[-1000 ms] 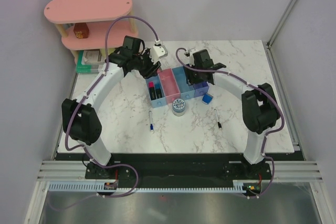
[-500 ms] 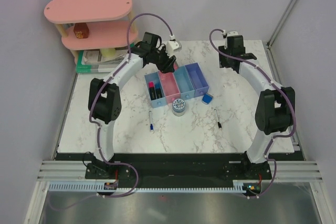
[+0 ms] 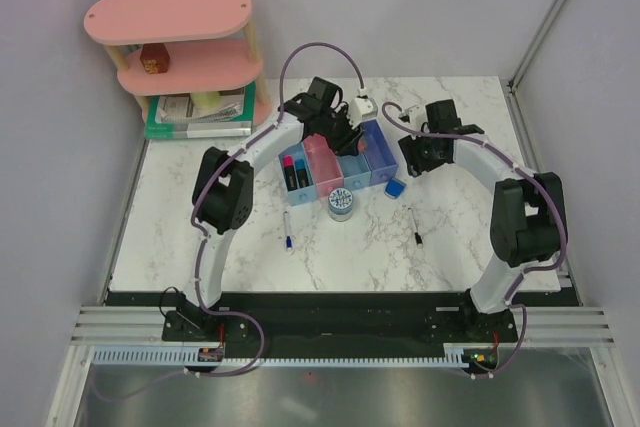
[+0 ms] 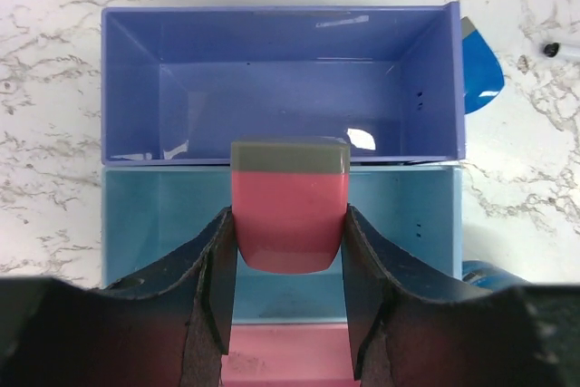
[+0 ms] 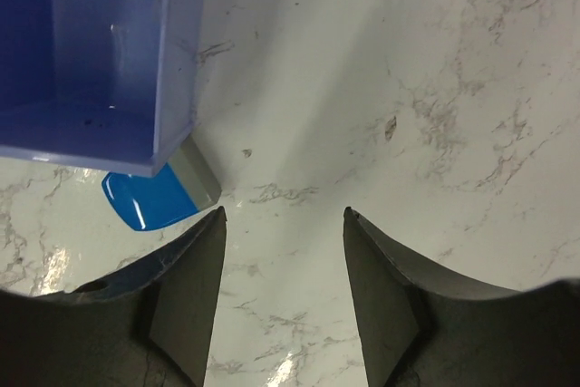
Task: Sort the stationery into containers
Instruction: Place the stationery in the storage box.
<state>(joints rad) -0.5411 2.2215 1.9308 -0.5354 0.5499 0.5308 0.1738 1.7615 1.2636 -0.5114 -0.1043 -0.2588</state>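
Note:
Next, my left gripper lowers toward the light blue third bin [image 4: 195, 224], easing slightly outward, to release the pink eraser [image 4: 290, 201] there, since that bin lies open and empty below.
My left gripper [image 4: 288, 217] is shut on a pink eraser [image 4: 290, 201] with a grey end, held above the third bin, light blue [image 4: 408, 224], of the row of containers. The darker blue bin [image 4: 272, 79] lies beyond it and the pink bin [image 4: 290, 360] nearer. My right gripper [image 5: 284, 215] stands open over bare marble, its left fingertip close to the blue block [image 5: 149, 197], which lies by the darker blue bin's [image 5: 91, 52] corner. On the table lie a round tin [image 3: 341, 204], a white pen [image 3: 287, 230] with a blue cap and a white pen with a black cap [image 3: 414, 227].
The leftmost light blue bin [image 3: 295, 175] holds two dark items, one with a pink end. A pink tiered shelf [image 3: 170, 17] with a red-brown box [image 3: 153, 57] stands at the back left, over a green-edged stack of books [image 3: 200, 112]. White walls close in on the table's sides and back.
My left arm has carried the eraser rightward along the row of bins. My right arm swung to the back right, then came down beside the blue block, jaws a little wider.

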